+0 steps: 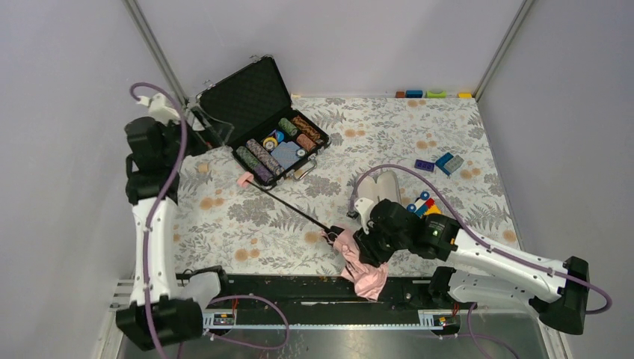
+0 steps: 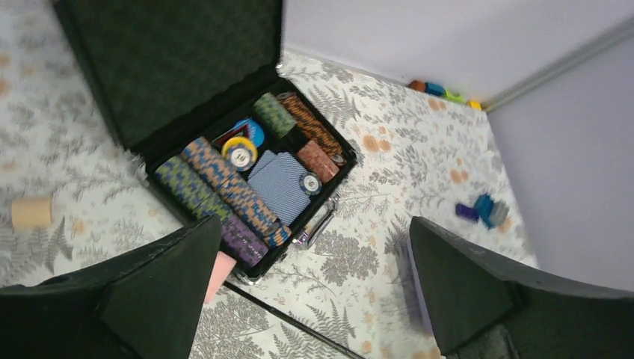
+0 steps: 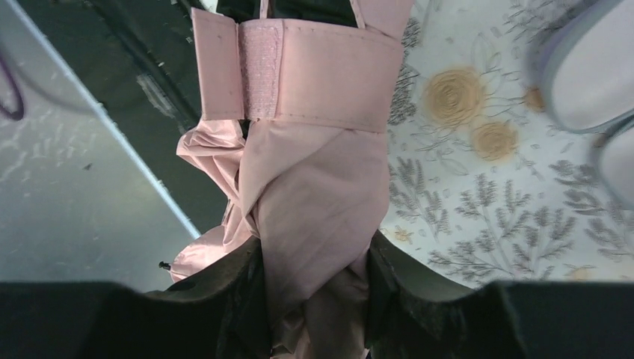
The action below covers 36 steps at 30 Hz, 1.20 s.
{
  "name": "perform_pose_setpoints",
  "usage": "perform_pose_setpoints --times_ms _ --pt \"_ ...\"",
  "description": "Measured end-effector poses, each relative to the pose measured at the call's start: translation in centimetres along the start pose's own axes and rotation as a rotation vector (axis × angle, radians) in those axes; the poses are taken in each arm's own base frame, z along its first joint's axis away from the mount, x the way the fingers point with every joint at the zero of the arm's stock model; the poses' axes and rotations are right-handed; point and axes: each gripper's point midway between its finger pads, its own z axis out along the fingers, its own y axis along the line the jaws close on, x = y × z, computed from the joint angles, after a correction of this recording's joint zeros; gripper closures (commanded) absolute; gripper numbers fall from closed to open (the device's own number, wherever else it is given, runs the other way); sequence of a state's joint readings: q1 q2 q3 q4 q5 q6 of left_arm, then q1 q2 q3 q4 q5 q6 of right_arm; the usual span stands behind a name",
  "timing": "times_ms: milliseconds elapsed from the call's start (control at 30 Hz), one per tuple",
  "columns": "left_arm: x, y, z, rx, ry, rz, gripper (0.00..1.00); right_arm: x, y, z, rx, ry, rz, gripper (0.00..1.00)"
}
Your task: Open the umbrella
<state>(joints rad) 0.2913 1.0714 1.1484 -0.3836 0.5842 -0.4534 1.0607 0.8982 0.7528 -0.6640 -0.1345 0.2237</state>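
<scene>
The bunched canopy hangs over the table's near edge, so the robot's right gripper should lift it and bring it outward over the floral table to open.
The umbrella lies folded on the floral table. Its pale pink canopy is bunched at the near edge and partly hangs over it. The thin black shaft runs up-left to the small pink handle beside the case. My right gripper is shut on the canopy, just below its velcro strap. My left gripper is open and empty, held high above the case. The handle and shaft show below it, partly hidden by the left finger.
An open black case holding poker chips and cards stands at the back left. The open grey glasses case lies right of the shaft, with toy bricks beyond it. Coloured blocks line the back wall. A cork cylinder lies left of the case.
</scene>
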Motion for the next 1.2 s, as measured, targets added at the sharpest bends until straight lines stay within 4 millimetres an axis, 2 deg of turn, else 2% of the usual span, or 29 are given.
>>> perform_pose_setpoints --times_ms 133,200,300,433,567,700,800,967,1200 --pt "2.2 -6.5 -1.8 0.128 -0.014 0.232 0.01 -1.7 -1.1 -0.1 0.067 -0.007 -0.080 1.00" --pt "4.4 -9.2 -2.6 0.226 0.014 0.313 0.01 -3.0 -1.3 -0.5 0.084 -0.042 -0.131 1.00" --pt "8.4 -11.3 -3.3 0.352 0.095 0.381 0.01 -4.9 -1.5 -1.2 0.100 -0.099 -0.219 1.00" --pt "15.3 -12.7 -4.3 0.493 0.270 0.447 0.01 -6.4 -1.5 -2.2 0.108 -0.141 -0.332 1.00" --pt "20.0 -13.7 -6.9 0.620 0.373 0.529 0.01 -7.4 -1.2 -3.4 0.097 -0.160 -0.444 1.00" --pt "21.5 -15.4 -9.5 0.744 0.375 0.599 0.01 -7.7 -1.0 -4.8 0.086 -0.148 -0.530 1.00" --pt "22.5 -16.2 -10.3 0.798 0.401 0.620 0.01 -7.8 -1.0 -6.0 0.090 -0.128 -0.576 1.00" --pt "25.1 -16.2 -9.6 0.802 0.491 0.658 0.01 -8.2 -0.8 -7.4 0.086 -0.095 -0.637 1.00" --pt "26.5 -15.1 -8.9 0.759 0.507 0.697 0.01 -7.5 -0.8 -7.5 0.065 -0.056 -0.672 1.00"
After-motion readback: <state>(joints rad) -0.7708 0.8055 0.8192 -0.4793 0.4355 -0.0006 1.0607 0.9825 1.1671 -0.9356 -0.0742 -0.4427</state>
